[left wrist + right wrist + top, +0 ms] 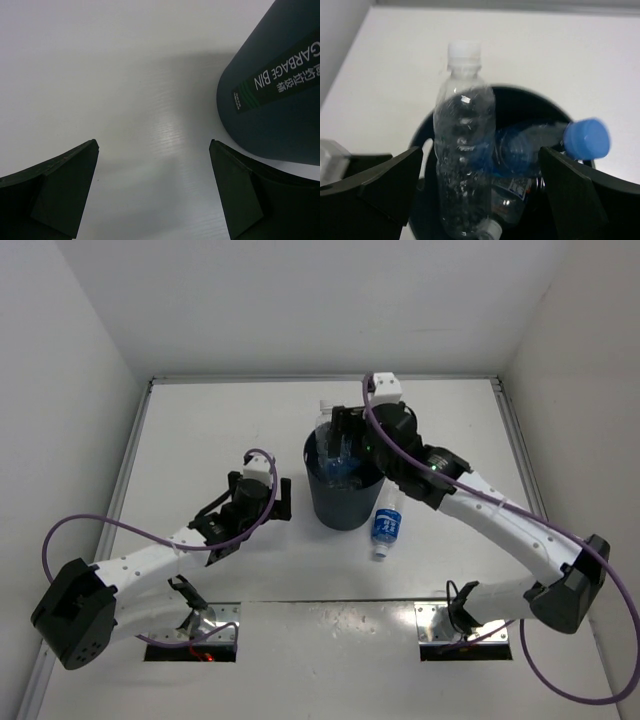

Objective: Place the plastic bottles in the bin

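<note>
The bottle is still outside the bin, below my right gripper and to its right in the top view. My right gripper will swing down onto the blue-labelled bottle's clear half point(392, 499) next.
The dark grey bin point(342, 502) stands mid-table with bottles inside. In the right wrist view a clear white-capped bottle point(462, 150) stands upright in the bin point(422, 135), its neck above the rim. A blue-capped bottle point(545, 147) lies tilted beside it, and a third white-capped one point(510, 210) lies beneath. My right gripper point(480, 160) point(340, 435) hovers open over the bin mouth, holding nothing. A blue-labelled bottle point(386, 528) lies on the table right of the bin. My left gripper point(154, 150) point(272, 498) is open and empty just left of the bin point(280, 100).
White walls close off the table on the left, the right and at the back. A raised lip point(320, 379) runs along the far table edge. Purple cables point(60, 540) loop off both arms.
</note>
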### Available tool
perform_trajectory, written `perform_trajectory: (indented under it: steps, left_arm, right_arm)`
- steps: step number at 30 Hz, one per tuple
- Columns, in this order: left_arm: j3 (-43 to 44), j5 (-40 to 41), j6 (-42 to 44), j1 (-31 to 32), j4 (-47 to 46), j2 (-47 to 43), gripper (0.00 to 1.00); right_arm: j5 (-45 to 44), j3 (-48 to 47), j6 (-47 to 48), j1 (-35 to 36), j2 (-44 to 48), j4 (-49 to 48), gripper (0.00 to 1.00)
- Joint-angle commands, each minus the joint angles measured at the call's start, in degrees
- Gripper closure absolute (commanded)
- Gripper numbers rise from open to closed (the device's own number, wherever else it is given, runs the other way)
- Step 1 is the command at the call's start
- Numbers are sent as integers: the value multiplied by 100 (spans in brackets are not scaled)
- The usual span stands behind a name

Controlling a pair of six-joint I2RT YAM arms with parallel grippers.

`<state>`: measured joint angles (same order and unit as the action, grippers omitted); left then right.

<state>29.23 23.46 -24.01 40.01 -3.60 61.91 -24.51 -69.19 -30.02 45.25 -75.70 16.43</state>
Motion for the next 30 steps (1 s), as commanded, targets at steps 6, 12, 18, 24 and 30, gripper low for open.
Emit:
perform_trajectory:
  steps: [6, 12, 18, 24, 30]
  left_arm:
    - [-67, -70, 28, -46, -238, -83, 0]
    - [-67, -70, 28, -46, -238, -83, 0]
    - [-67, -70, 28, -46, -238, -83, 0]
    - [-67, -123, 28, -46, -238, -30, 0]
    - [-15, -123, 28, -46, -185, 23, 0]
  right_arm:
    - [-1019, -1571, 119, 27, 248, 317, 1]
    - [-2169, -325, 690, -104, 1706, -1044, 1]
    - [-2780, 115, -1099, -411, 2103, 1026, 1]
    - [-866, 1440, -2588, -1544, 2287, 1874, 1]
    - [2138, 2575, -2684, -3354, 2130, 1444, 1]
